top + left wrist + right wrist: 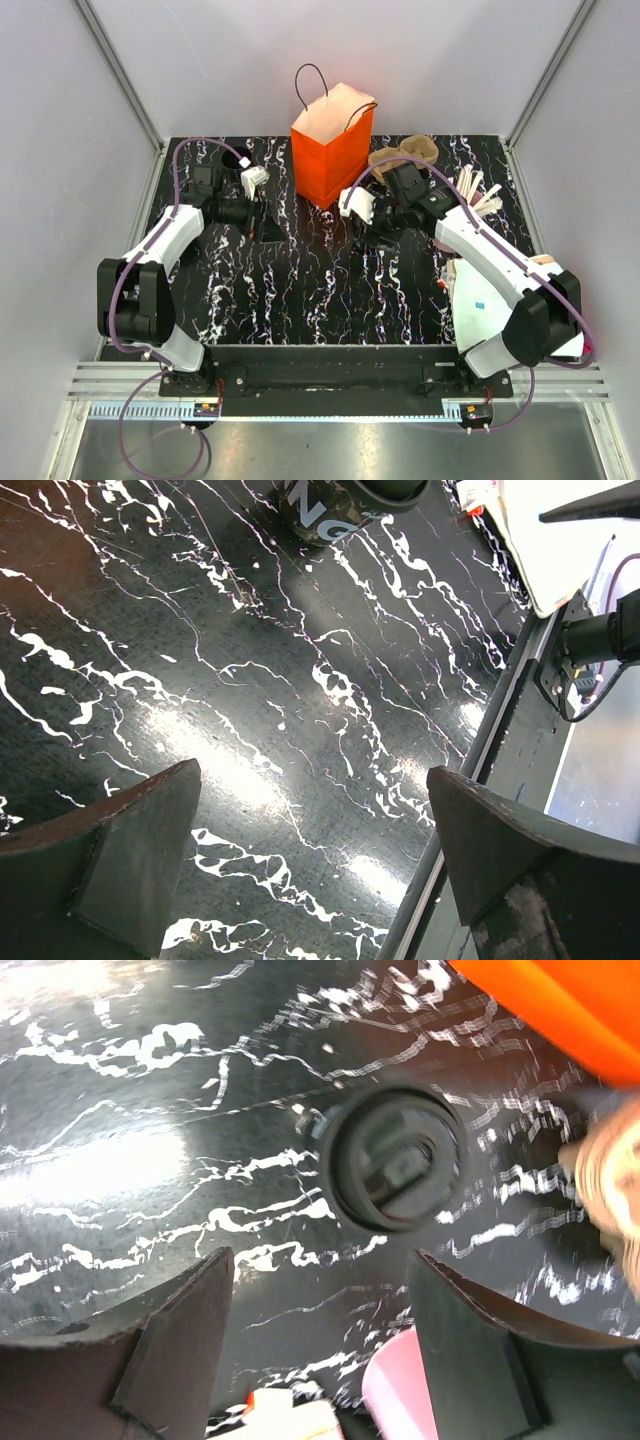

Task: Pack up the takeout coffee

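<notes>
The robot's right gripper will next move down with open fingers onto the near rim of the black lid [345, 1202], since the takeout coffee [395, 1157] is below the gripper and just beyond its fingers.
The takeout coffee [395, 1157] is a small black cup with a round black lid, seen from above in the right wrist view, standing on the marbled table just in front of the orange paper bag [560, 1000]. My right gripper [320, 1340] is open and empty, hovering above and just short of the cup. In the top view the right gripper [362, 232] is to the bag's [330, 150] front right and hides the cup. The cup's printed side shows in the left wrist view [330, 505]. My left gripper [315, 860] is open and empty over bare table, to the bag's left in the top view [268, 225].
A brown pulp tray [405, 150] lies right of the bag. A pink cup with white sticks [470, 190] stands at the right, its pink wall by my right finger [400, 1400]. A white sheet [490, 300] lies under the right arm. Grey walls surround the table.
</notes>
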You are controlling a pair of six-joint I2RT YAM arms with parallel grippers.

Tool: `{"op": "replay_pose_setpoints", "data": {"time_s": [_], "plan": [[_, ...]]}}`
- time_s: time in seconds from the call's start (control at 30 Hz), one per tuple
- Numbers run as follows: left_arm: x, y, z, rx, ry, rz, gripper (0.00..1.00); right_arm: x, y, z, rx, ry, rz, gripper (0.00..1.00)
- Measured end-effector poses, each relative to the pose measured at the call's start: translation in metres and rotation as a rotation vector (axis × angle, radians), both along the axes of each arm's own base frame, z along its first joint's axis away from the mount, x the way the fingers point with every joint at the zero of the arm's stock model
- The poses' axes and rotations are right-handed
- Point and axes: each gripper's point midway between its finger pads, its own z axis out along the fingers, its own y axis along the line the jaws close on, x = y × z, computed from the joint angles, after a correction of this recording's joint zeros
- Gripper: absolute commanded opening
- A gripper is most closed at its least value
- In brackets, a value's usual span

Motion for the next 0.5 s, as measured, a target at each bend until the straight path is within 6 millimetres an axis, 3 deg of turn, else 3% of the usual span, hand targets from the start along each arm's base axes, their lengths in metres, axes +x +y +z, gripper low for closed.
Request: {"op": "replay_pose_setpoints", "data": {"time_s": [0.2,0.5], "plan": [[-0.003,-0.002,0.002,-0.017,0.000,-0.017,0.99,-0.001,0.008,-0.015,-0.021,0.023,0.151,0.69],[-0.008,-0.003,0.002,-0.024,-0.001,-0.043,0.99,0.023,0.006,-0.040,-0.045,0.061,0.209,0.61]]}}
